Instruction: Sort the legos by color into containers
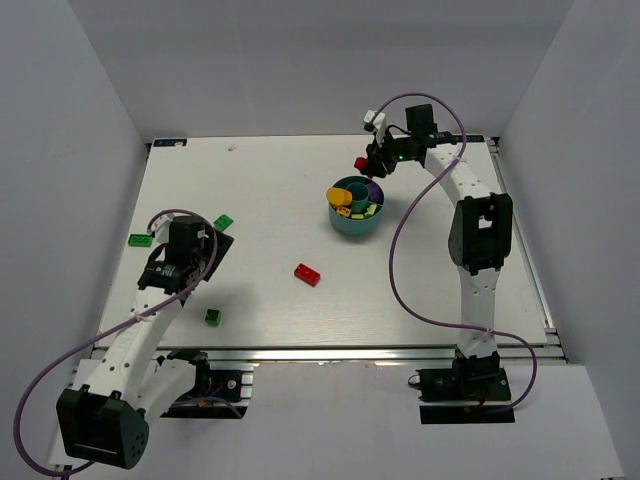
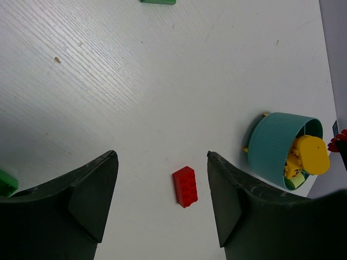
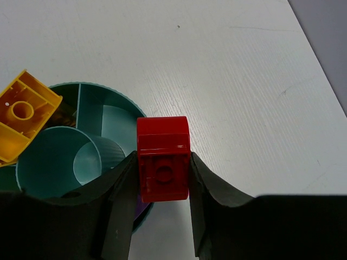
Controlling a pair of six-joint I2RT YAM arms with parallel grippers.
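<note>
The right gripper will next move down and to the left in the top view to let go of the red lego, since the dish's empty section [image 1: 353, 182] [image 3: 120, 129] is below and that way.
The round teal dish [image 1: 340, 225] stands right of centre, with yellow, lime and purple legos in its compartments. My right gripper [image 1: 366, 165] is shut on a red lego [image 3: 162, 158] and holds it above the dish's far rim [image 3: 116, 97]. A large yellow lego [image 3: 20, 111] sticks up from the dish. Another red lego [image 1: 307, 273] lies flat on the table; in the left wrist view it [image 2: 185, 186] shows between my open fingers. My left gripper [image 1: 203, 250] is open and empty at the left. Green legos [image 1: 139, 240] [image 1: 224, 221] [image 1: 214, 316] lie around it.
White walls enclose the table on the left, far and right sides. The right arm's purple cable [image 1: 400, 250] loops over the table right of the dish. The metal rail [image 1: 350, 350] runs along the near edge.
</note>
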